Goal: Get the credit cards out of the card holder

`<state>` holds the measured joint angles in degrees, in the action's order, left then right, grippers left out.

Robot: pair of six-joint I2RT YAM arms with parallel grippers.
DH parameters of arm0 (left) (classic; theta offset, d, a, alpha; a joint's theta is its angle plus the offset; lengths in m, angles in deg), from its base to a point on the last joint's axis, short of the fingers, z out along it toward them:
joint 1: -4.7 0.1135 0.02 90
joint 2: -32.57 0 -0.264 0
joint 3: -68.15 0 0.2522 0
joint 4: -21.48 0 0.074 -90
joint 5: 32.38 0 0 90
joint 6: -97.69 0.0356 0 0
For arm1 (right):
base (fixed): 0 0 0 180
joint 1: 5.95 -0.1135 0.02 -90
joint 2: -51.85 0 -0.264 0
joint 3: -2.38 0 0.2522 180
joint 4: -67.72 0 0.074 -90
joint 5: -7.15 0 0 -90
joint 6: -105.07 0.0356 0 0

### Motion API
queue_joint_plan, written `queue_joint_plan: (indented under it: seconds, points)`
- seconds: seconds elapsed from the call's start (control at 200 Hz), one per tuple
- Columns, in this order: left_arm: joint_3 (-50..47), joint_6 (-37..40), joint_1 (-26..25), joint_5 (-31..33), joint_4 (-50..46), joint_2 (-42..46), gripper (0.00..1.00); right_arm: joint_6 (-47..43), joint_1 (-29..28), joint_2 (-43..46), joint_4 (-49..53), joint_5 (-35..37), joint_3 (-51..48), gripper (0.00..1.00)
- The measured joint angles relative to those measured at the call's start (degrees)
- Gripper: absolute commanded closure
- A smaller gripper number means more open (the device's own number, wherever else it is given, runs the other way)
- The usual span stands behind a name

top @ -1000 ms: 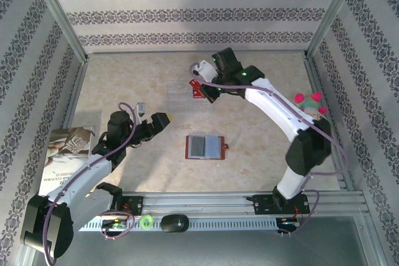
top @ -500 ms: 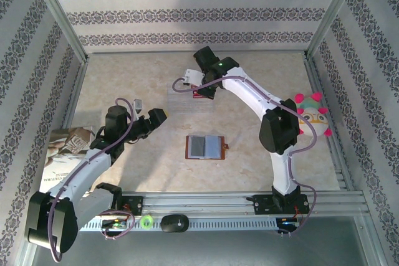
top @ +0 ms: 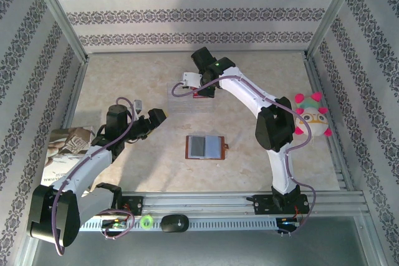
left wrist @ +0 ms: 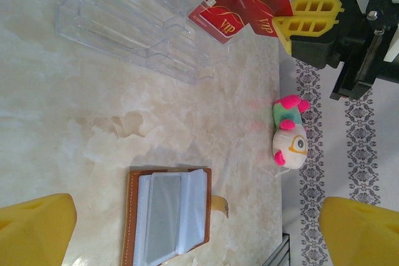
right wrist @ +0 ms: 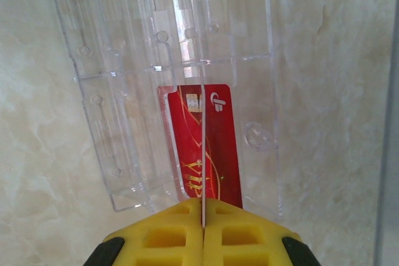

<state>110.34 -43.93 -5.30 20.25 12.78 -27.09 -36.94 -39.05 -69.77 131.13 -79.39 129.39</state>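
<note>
My right gripper will next carry the red credit card down toward the ridges of the clear ridged tray (right wrist: 156,60). Then it will release the red credit card there.
The card holder (top: 206,147) lies open and flat mid-table, brown leather with clear empty-looking sleeves (left wrist: 168,216). My right gripper (top: 201,91) is shut on a red credit card (right wrist: 203,154), held edge-on over the clear ridged tray (right wrist: 156,60). In the left wrist view the red card (left wrist: 262,7) runs into the yellow fingers (left wrist: 305,23). A second red face (left wrist: 218,20) adjoins it; I cannot tell whether it is another card or a reflection. My left gripper (top: 159,116) hangs open left of the holder, nothing between its fingers (left wrist: 31,228).
A pink and white plush toy (top: 312,113) sits at the right edge of the table. A printed booklet (top: 65,154) lies at the near left. Metal frame posts and patterned walls close in the table on three sides.
The right arm has swung left, turning the red card while keeping it above the tray's right part. The left arm has hardly moved.
</note>
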Motion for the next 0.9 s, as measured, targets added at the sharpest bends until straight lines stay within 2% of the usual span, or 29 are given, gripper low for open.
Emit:
queue_joint_plan:
  seconds: [0.754, 0.899]
  points:
    - [0.0, 0.2, 0.4, -0.2, 0.1, -2.8, 0.00, -2.4, 1.5, -0.3, -3.7, 0.4, -3.8, 1.00]
    - [0.0, 0.2, 0.4, -0.2, 0.1, -2.8, 0.00, -2.4, 1.5, -0.5, -4.4, 0.4, -3.9, 0.87]
